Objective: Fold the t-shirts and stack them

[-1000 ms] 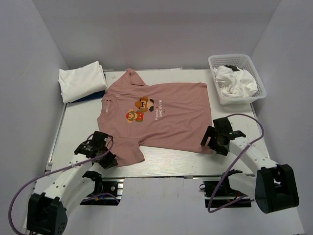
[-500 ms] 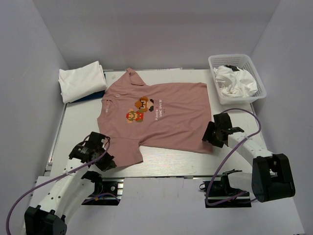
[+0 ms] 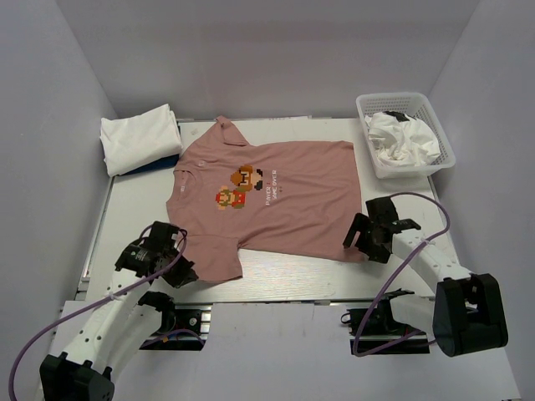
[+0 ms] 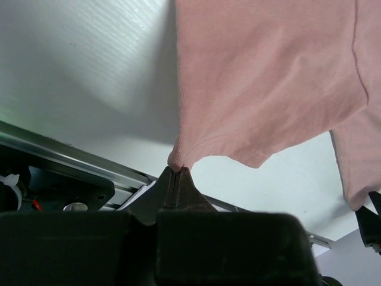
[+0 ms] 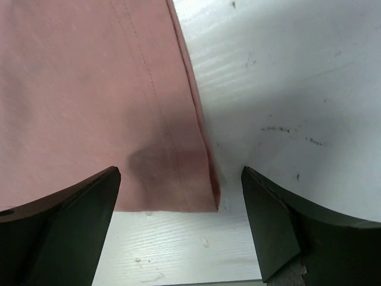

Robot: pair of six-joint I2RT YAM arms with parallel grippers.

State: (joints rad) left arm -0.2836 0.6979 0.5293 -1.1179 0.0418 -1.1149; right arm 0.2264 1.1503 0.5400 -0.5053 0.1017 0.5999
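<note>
I will keep my right gripper low where it is and close it on the shirt's near hem corner, because the corner is already between its open fingers.
A dusty-pink t-shirt with a pixel-art print lies spread flat in the middle of the white table. My left gripper is shut on the tip of its near left sleeve, which is lifted off the table. My right gripper is open, its jaws astride the shirt's near right hem corner, just above it. A folded white t-shirt lies on a blue one at the back left. A crumpled white shirt sits in the basket.
A white mesh basket stands at the back right. The table's metal front rail runs just beneath my left gripper. Grey walls close in the back and both sides.
My left gripper has lifted the sleeve slightly higher. My right gripper is still over the shirt's near right corner.
</note>
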